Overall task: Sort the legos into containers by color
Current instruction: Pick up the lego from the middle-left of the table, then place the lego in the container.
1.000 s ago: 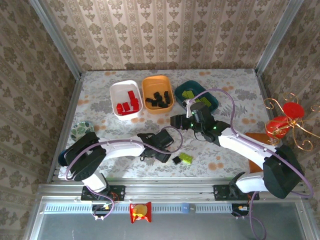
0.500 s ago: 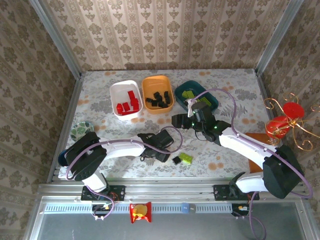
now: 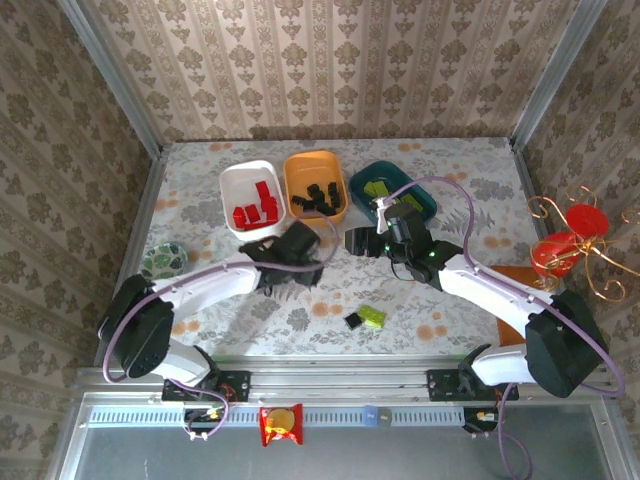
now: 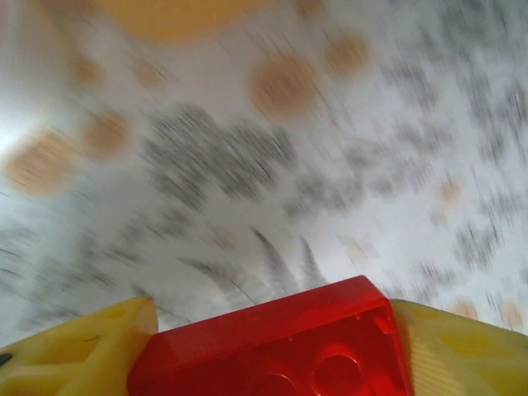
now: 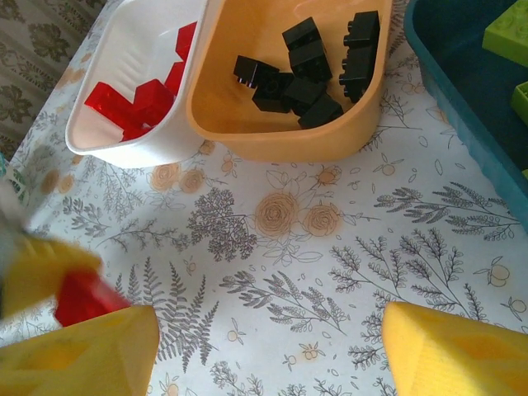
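Observation:
The left gripper rises from the flowered cloth next and moves outward over the white tray [image 3: 232, 185] to release the red lego, because the other red legos lie there.
My left gripper [image 3: 297, 246] is shut on a red lego [image 4: 272, 342], which sits between its yellow fingers over the flowered cloth, just in front of the white tray [image 3: 232, 185]. That red lego [image 5: 81, 297] also appears in the right wrist view. My right gripper [image 3: 356, 241] hangs open and empty [image 5: 271, 323] in front of the orange tray [image 5: 280, 140]. Red legos [image 5: 132, 103] lie in the white tray [image 5: 157, 142], black legos [image 5: 305, 66] in the orange one, and lime legos [image 3: 378, 188] in the teal tray [image 3: 425, 205]. One black lego [image 3: 353, 321] and one lime lego [image 3: 373, 317] lie loose at front centre.
A small green patterned bowl [image 3: 163, 260] sits at the left edge of the table. A red and gold wire ornament [image 3: 570, 245] stands off the right edge, beside a brown board [image 3: 520, 275]. Metal frame posts bound the table on both sides.
My left gripper has swung up and left from beside the loose legos at front centre to just before the white tray, carrying the red lego. The right gripper has barely moved.

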Motion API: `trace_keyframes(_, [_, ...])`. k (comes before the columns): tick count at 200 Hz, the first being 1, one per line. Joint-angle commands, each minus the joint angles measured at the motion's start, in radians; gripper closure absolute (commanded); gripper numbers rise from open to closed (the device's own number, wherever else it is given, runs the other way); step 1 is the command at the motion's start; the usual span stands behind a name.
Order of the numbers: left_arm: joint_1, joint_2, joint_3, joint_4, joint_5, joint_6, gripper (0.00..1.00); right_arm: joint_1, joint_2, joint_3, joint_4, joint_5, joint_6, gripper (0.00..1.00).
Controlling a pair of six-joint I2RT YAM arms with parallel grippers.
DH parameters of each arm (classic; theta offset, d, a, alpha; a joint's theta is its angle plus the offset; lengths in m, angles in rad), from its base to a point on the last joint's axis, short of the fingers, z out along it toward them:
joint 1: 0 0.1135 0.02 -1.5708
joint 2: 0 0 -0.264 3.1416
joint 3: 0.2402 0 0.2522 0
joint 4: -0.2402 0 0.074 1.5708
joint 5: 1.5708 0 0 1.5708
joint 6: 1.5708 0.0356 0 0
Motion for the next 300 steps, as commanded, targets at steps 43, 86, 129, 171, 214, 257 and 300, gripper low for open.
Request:
trace_keyframes(43, [0.321,0.157,0.233,0.093,-0.081,0.085,0.44,-0.006,-0.041,-0.033,-0.012,0.020,0.026,0.27])
trace_keyframes(86, [0.449,0.339,0.394,0.085,-0.050,0.085,0.43,-0.007,-0.075,-0.043,-0.026,0.010,0.035,0.27])
trace_keyframes(129, [0.495,0.492,0.551,0.019,-0.045,0.092,0.34,-0.006,-0.121,-0.075,-0.050,0.004,0.044,0.27])
trace_keyframes(171, [0.500,0.457,0.590,0.008,0.012,0.065,0.17,-0.004,-0.136,-0.113,-0.079,-0.021,0.056,0.25])
trace_keyframes(214, [0.420,0.237,0.464,0.103,0.075,0.033,0.07,0.016,-0.096,-0.136,-0.103,-0.040,0.061,0.27])
trace_keyframes(257, [0.270,-0.029,0.186,0.226,0.116,-0.031,0.00,0.089,-0.056,-0.149,-0.149,-0.029,0.035,0.31])
trace_keyframes(300, [0.168,-0.240,-0.046,0.199,0.048,-0.059,0.00,0.252,0.025,-0.082,-0.283,-0.016,-0.062,0.33])
